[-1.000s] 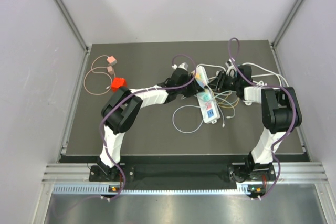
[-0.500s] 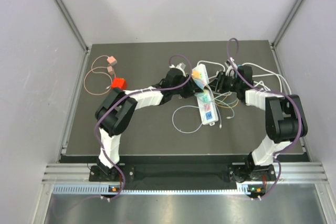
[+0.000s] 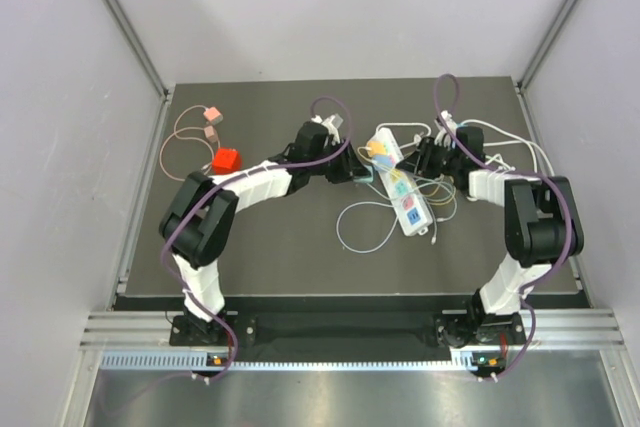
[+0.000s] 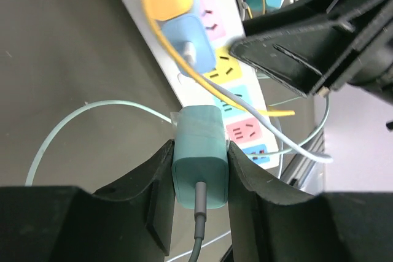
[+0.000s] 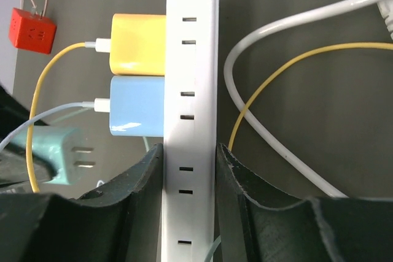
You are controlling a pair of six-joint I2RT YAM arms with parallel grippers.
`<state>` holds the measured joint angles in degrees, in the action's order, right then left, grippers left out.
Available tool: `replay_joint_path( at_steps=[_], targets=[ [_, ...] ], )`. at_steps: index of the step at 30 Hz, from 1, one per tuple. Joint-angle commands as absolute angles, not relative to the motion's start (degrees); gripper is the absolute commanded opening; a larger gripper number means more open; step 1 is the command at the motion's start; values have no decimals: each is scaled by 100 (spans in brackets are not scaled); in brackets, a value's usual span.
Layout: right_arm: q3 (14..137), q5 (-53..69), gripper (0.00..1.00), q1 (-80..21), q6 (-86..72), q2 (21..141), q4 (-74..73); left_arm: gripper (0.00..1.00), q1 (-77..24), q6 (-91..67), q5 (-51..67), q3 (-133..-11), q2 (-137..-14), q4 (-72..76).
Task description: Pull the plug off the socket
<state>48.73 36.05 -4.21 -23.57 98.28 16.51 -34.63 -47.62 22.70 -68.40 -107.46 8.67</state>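
Observation:
The teal plug is out, so my left gripper lifts next and comes down beside the red cube, to its left in the top view, to release.
A white power strip (image 3: 401, 187) lies at the middle of the dark table, and my right gripper (image 5: 190, 148) is shut across its narrow body (image 5: 191, 65). A yellow plug (image 5: 138, 42) and a blue plug (image 5: 136, 113) sit in its sockets. My left gripper (image 4: 199, 146) is shut on a teal plug (image 4: 198, 151) with a grey cable at its back. The teal plug (image 5: 58, 154) is just left of the strip, its two prongs bare and clear of the sockets. In the top view my left gripper (image 3: 355, 175) is close beside the strip's left edge.
A red cube (image 3: 227, 160) and a thin pink cable with small pink plugs (image 3: 210, 117) lie at the back left. A loose white cable loop (image 3: 365, 227) lies left of the strip's near end. Thick white cables (image 3: 510, 142) run behind the right arm. Frame walls enclose the table.
My left arm drew back to the left with the teal plug, which now stands free of the strip. The strip's near end swung to the right.

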Motion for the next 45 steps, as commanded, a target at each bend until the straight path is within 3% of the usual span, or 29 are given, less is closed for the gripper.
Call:
replay_joint_path(
  at_steps=[1,16,24,26,31,45],
  targets=[
    [4983,3902,0,-317,-2417,9870,2267,0,-3472,-3921,2312,-6952,-10248,363],
    [5019,4219,0,-176,-2663,10028,2355,0,-2356,-2866,2856,-6363,-8817,-571],
    [5018,4184,0,-167,-2663,10037,2347,0,-1311,-2620,3420,-6872,-7727,-1168],
    [5019,4157,0,-167,-2663,10055,2338,0,-1021,-2436,3104,-7266,-7375,-1545],
    [5045,4122,0,-158,-2637,10090,2285,0,-677,-1865,890,-8391,-6848,-2399],
    [5062,4131,0,-123,-2637,10099,2267,0,-562,-1046,-1212,-10626,-6601,-3058]
  ],
)
